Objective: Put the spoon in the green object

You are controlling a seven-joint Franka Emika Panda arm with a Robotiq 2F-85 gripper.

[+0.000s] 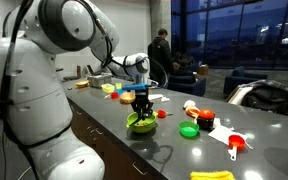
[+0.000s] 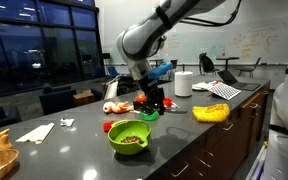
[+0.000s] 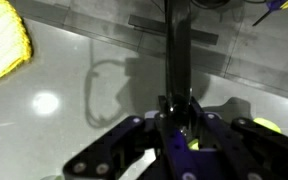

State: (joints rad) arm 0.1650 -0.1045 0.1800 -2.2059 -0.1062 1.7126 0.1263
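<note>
The dark spoon goes across over the lime-green bowl (image 1: 141, 122) next in my gripper, then turns and comes down toward the brownish bits.
In the wrist view my gripper (image 3: 181, 125) is shut on the slim dark spoon (image 3: 178, 55), whose long handle runs straight out from the jaws over the grey counter. In both exterior views the gripper (image 1: 139, 100) (image 2: 149, 102) hangs low over the counter. The lime-green bowl (image 1: 140, 125) sits just below it in one exterior view, and below and left of it in the other (image 2: 130, 138). I cannot tell whether the spoon is over the bowl. The bowl holds some brownish bits.
A small darker green round piece (image 1: 189, 130), a red scoop with a white handle (image 1: 234, 143) and a yellow object (image 1: 212, 175) (image 2: 211, 113) (image 3: 2, 45) lie on the counter. A paper towel roll (image 2: 183, 83) and a laptop (image 2: 219, 88) stand beyond. The counter edge is close.
</note>
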